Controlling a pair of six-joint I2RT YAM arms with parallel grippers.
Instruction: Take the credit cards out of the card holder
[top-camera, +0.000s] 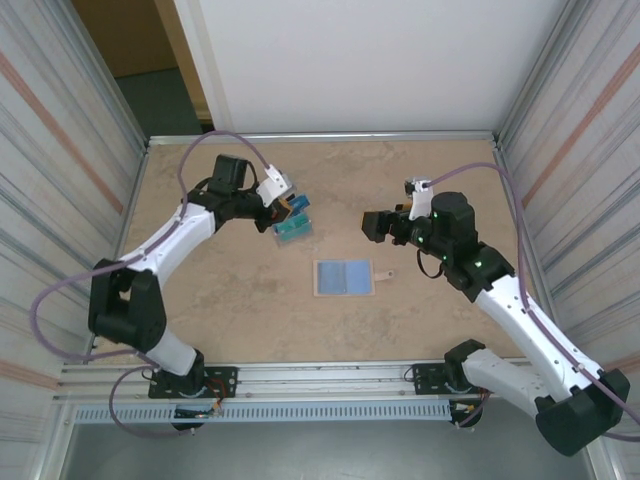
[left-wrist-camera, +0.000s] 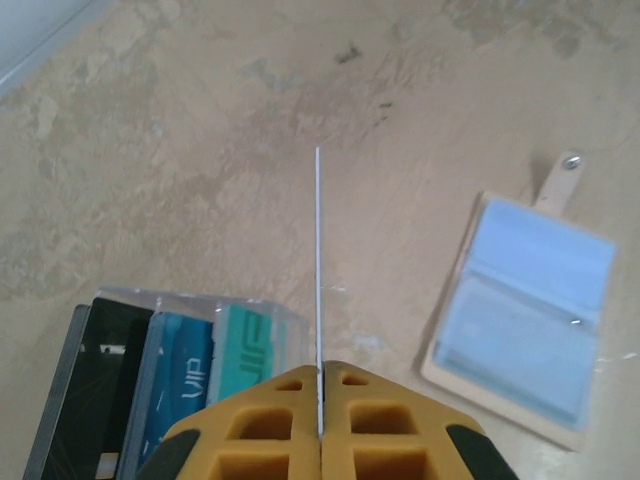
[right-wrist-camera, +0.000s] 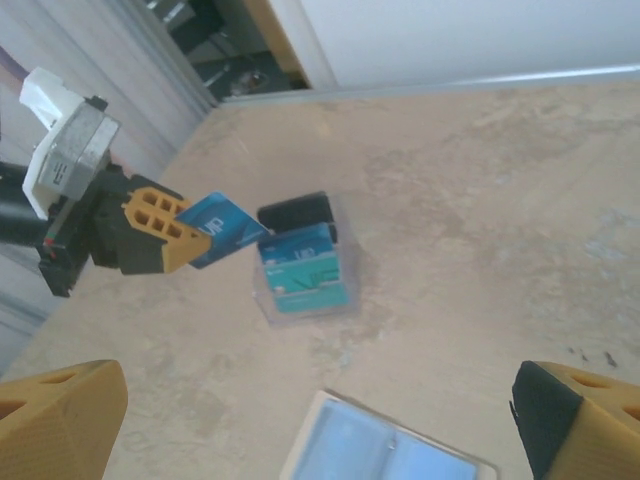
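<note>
I need to lower my left gripper over the clear box next and let go of the blue credit card at the blue stack (top-camera: 295, 212) (left-wrist-camera: 180, 362), because matching cards already stand there.
The card holder (top-camera: 344, 277) lies open and flat mid-table, pale blue faces up, its tan strap tab (top-camera: 383, 274) to the right. It also appears in the left wrist view (left-wrist-camera: 520, 320) and the right wrist view (right-wrist-camera: 385, 455). My left gripper (top-camera: 290, 208) is shut on a blue credit card (right-wrist-camera: 222, 228), seen edge-on (left-wrist-camera: 318, 260) between its yellow fingers (left-wrist-camera: 270, 420). It hangs just above a clear box (top-camera: 292, 230) with black, blue and teal credit cards (left-wrist-camera: 180, 365) in it. My right gripper (top-camera: 368, 225) stands open to the right, with nothing between its fingers (right-wrist-camera: 60, 415).
Striped curtains close in the table on the left (top-camera: 70, 170) and right (top-camera: 570, 150), with a white back panel (top-camera: 350, 60). Bare tan tabletop (top-camera: 250, 310) lies around the card holder and in front of both arms.
</note>
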